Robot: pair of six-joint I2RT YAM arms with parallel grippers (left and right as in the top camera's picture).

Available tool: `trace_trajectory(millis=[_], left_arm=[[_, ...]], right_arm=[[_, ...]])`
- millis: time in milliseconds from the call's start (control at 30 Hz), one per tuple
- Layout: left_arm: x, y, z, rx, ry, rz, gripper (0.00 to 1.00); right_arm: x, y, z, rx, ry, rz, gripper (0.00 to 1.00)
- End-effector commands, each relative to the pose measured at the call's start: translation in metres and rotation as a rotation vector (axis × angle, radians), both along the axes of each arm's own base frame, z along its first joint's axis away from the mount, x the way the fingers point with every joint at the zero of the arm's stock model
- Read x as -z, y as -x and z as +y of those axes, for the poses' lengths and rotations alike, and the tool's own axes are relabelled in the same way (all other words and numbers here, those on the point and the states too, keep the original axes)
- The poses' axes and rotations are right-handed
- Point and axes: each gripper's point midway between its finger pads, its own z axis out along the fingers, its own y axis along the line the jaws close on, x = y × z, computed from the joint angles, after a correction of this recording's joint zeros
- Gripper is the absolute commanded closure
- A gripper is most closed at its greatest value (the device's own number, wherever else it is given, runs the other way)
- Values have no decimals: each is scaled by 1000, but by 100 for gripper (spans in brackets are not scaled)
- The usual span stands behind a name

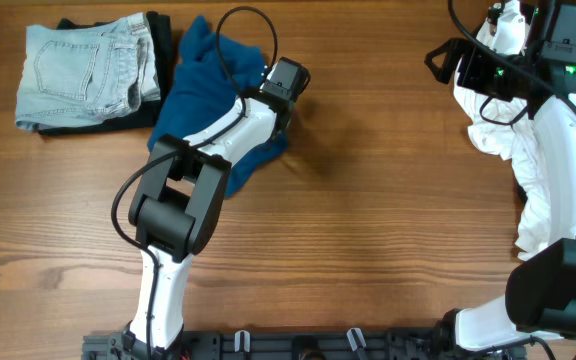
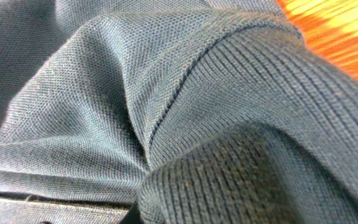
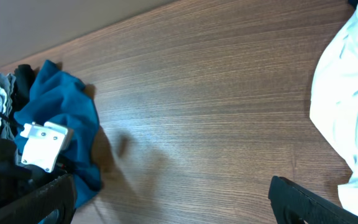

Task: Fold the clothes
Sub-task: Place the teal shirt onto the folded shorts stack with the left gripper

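My left gripper holds the deep-blue garment (image 1: 200, 72) and will next move up, then to the left in the overhead view over the folded shorts (image 1: 83, 70) to release it, because the stack is there.
The deep-blue garment (image 1: 200, 72) lies crumpled at the back left of the table and fills the left wrist view (image 2: 166, 93). It also shows in the right wrist view (image 3: 64, 106). My left gripper (image 1: 273, 118) is down in its right edge, with the fingers hidden by cloth. Folded light-blue denim shorts (image 1: 83, 70) lie to its left. The white garment (image 1: 528, 160) is heaped at the right, under my right arm, and shows in the right wrist view (image 3: 347, 93). My right gripper (image 1: 446, 62) (image 3: 166, 208) is open and empty above bare wood.
A black folded item (image 1: 158, 45) lies under the shorts. The wooden table (image 1: 368, 220) spreads between the two heaps. The arm bases stand along the front edge (image 1: 298, 345).
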Motion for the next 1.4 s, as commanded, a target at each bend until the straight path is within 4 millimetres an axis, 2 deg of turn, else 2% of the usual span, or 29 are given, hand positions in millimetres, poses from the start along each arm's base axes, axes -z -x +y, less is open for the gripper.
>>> trace_trajectory(millis=[0, 167, 233, 300, 367, 433, 533, 600, 700, 800, 900, 1033, 1167, 1267, 1367], left_arm=[[2, 7, 34, -93, -94, 5, 96], [-83, 0, 31, -129, -10, -121, 96], [-123, -1, 30, -131, 31, -191, 96], [-171, 3, 32, -134, 83, -283, 96], [-205, 7, 35, -133, 119, -350, 96], [-245, 14, 41, -134, 158, -431, 96], [-282, 23, 62, -157, 179, -505, 96], [-296, 25, 79, -165, 163, -531, 96], [-308, 24, 110, -200, 101, -550, 96], [-317, 23, 151, -261, -14, -568, 96], [-328, 18, 184, -297, -64, -599, 96], [-345, 13, 219, -332, -120, -651, 96], [-353, 27, 265, -434, -250, -636, 96], [-354, 32, 283, -474, -265, -635, 96], [-347, 27, 291, -459, -235, -622, 96]], right_arm=[[11, 0, 0, 11, -2, 31, 0], [11, 0, 0, 11, -3, 31, 0], [11, 0, 0, 11, -3, 31, 0], [11, 1, 0, 11, -4, 35, 0], [12, 1, 0, 11, -4, 37, 0], [12, 2, 0, 11, -5, 40, 0], [13, 3, 0, 11, -6, 45, 0], [13, 3, 0, 11, -6, 46, 0], [13, 3, 1, 9, -9, 46, 0], [13, 3, 1, 9, -9, 46, 0], [13, 3, 3, 5, -10, 46, 0], [13, 3, 6, 0, -10, 46, 0], [13, 3, 9, -8, -10, 45, 0], [12, 1, 10, -9, -8, 38, 0], [12, 1, 10, -10, -8, 38, 0]])
